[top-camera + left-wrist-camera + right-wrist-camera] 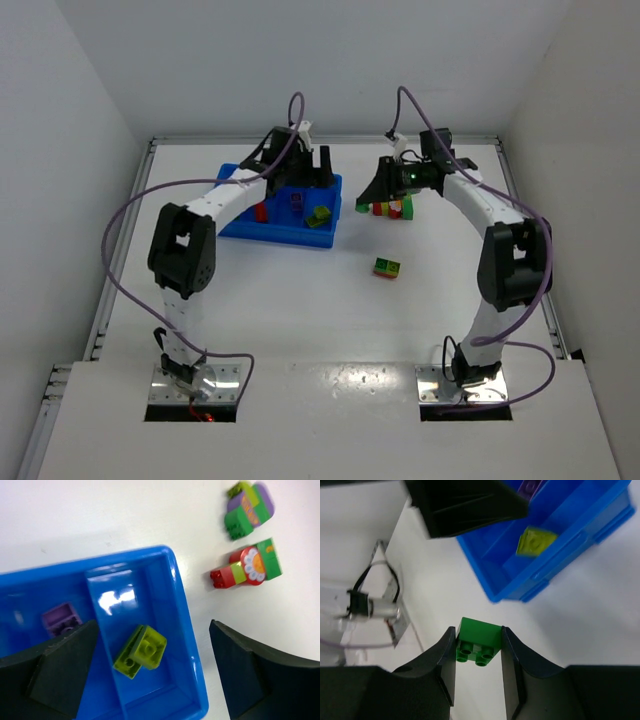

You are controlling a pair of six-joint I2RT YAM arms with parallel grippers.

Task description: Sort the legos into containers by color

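I will move my left gripper back and to the right in the top view, then down onto the green and yellow-green clump, which sits clear of other bricks.
The blue tray lies at the back left. In the top view its compartments hold a red brick, a purple brick and yellow-green bricks. My left gripper hangs open over the tray's right-hand compartment, above two yellow-green bricks lying loose there; a purple brick sits one compartment over. My right gripper is shut on a green brick, held above the table just right of the tray. Mixed clumps rest on the table beside the tray.
A small green and yellow-green clump sits alone mid-table. A red, yellow-green and green clump lies under the right gripper. White walls close the back and sides; a metal rail runs along the left table edge.
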